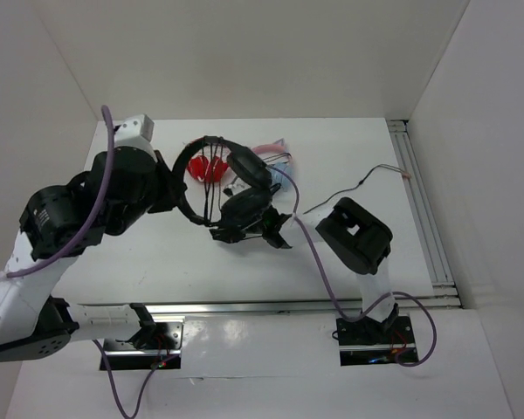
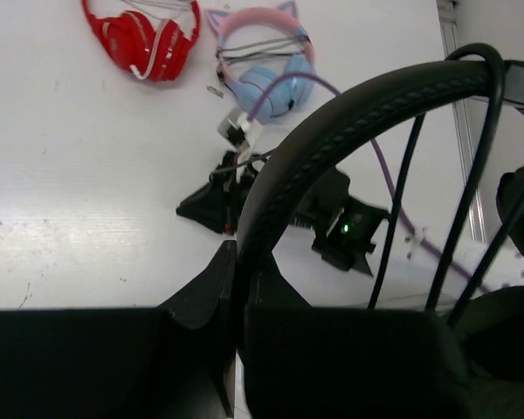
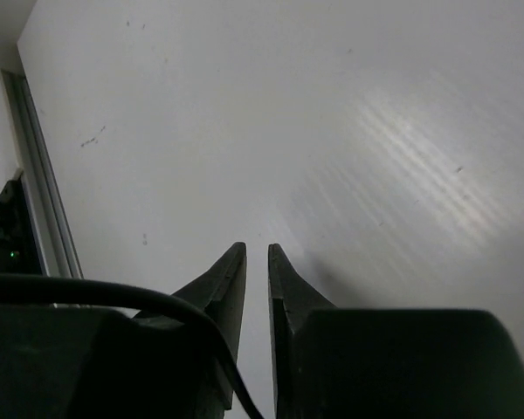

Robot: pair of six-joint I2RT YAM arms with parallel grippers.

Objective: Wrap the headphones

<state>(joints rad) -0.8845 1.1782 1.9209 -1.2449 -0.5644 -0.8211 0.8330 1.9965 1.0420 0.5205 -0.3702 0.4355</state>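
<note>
I will next pull my right gripper back so that the empty gap between its fingers takes in the thin black cable point(image 3: 185, 309), because the cable lies over one finger, to the left in the wrist view.
The black headphones point(image 1: 236, 188) are held up off the table by their padded headband point(image 2: 349, 113), and my left gripper point(image 2: 240, 253) is shut on that band. It shows at the band's left side point(image 1: 173, 188) in the top view. Strands of the thin black cable point(image 2: 400, 209) run taut across the band's arc. A loose length of cable point(image 1: 358, 183) trails right over the table. My right gripper point(image 3: 255, 249) is open by a narrow gap with nothing between its fingers. It sits low by the earcups point(image 1: 249, 234), over bare table.
Red-and-white headphones point(image 2: 144, 39) and light-blue and pink cat-ear headphones point(image 2: 266, 65) lie on the table behind the black pair. A metal rail point(image 1: 424, 209) runs along the table's right edge. White walls close in the back and both sides.
</note>
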